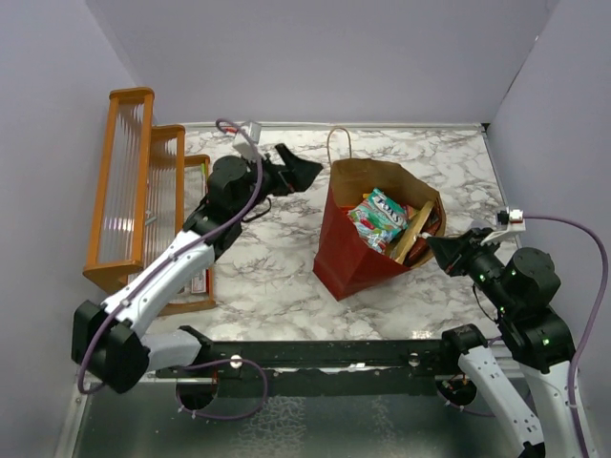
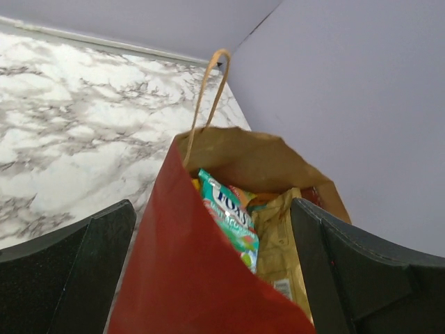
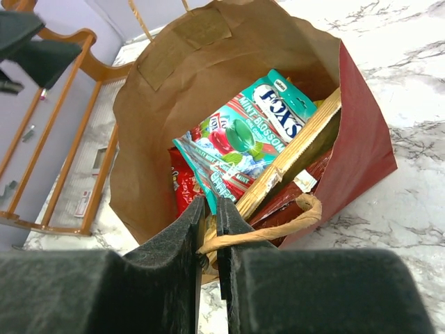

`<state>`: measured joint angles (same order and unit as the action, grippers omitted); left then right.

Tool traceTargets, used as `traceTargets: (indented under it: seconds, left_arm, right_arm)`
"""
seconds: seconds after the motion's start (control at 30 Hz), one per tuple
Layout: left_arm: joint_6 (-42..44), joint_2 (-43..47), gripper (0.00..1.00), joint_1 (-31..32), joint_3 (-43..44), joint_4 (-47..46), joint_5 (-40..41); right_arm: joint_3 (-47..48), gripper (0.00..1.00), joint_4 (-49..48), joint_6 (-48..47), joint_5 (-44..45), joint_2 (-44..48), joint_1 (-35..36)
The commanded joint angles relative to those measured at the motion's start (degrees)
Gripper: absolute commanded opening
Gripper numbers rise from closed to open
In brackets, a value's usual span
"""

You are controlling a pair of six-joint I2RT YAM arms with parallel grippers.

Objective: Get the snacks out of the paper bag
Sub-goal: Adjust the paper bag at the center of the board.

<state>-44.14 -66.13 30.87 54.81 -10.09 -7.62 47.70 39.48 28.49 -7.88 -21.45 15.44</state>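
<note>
My left gripper moves outward and to the right in the top view next, onto the bag's far twisted tan handle (image 1: 339, 129) (image 2: 221, 53), because the handle's loop stands above the bag's rim.
The dark red paper bag (image 1: 346, 256) stands open on the marble table, tilted towards the right arm. Inside lie a teal-white pouch (image 1: 380, 218), an orange-brown chip bag (image 1: 413, 234) and a red packet (image 3: 182, 184). My right gripper (image 3: 216, 206) is shut on the bag's near tan handle (image 3: 278, 226) at the rim, also shown in the top view (image 1: 437, 246). My left gripper (image 1: 298, 172) is open and empty, just left of the bag's far rim. In the left wrist view, its jaws (image 2: 212, 206) stand wide apart with the bag (image 2: 188, 271) and pouch (image 2: 229, 212) ahead.
An orange wooden rack (image 1: 143, 191) stands at the table's left side, behind the left arm. Lilac walls close in the table at the back and both sides. The bag's far handle (image 1: 336, 143) sticks up towards the back wall.
</note>
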Motion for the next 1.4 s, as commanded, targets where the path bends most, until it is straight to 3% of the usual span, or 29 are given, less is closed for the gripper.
traceTargets:
  seconds: [0.0,0.17,0.4,0.53,0.67,0.77,0.8,1.1,1.37]
  left_arm:
    - [-0.9,-9.7,0.97,0.2,10.0,0.4,-5.5]
    - [1.5,-18.3,0.95,0.3,18.4,-0.9,-8.5]
    - [1.1,-26.3,0.73,0.3,24.9,-5.0,-16.2]
    - [1.3,-30.0,0.67,0.2,28.5,-0.5,-15.7]
    - [1.8,-33.4,0.55,0.2,30.7,0.6,-16.1]
    - [2.2,-36.2,0.28,0.1,34.0,2.6,-18.7]
    - [2.2,-36.7,0.25,0.1,34.8,2.8,-19.7]
    - [-3.3,-37.5,0.24,-0.1,31.7,-8.2,-28.7]
    - [-9.7,-33.0,0.00,-7.0,30.1,-13.9,-33.8]
  right_arm:
    - [0.0,0.14,0.3,0.4,2.9,1.1,0.4]
    - [-0.9,0.17,-0.6,0.5,2.7,3.2,0.4]
    - [-0.8,0.18,-0.5,0.4,2.3,4.6,0.4]
    - [-0.4,0.18,-0.2,0.2,2.3,4.3,0.4]
    - [0.2,0.18,-0.2,-0.3,2.2,3.4,0.4]
    - [0.7,0.18,0.3,-0.5,2.3,2.8,0.4]
    - [0.8,0.18,0.5,-0.5,2.4,2.7,0.4]
    - [0.4,0.18,1.3,0.0,2.6,3.0,0.4]
    - [1.4,0.21,0.0,-2.7,-2.2,0.9,0.4]
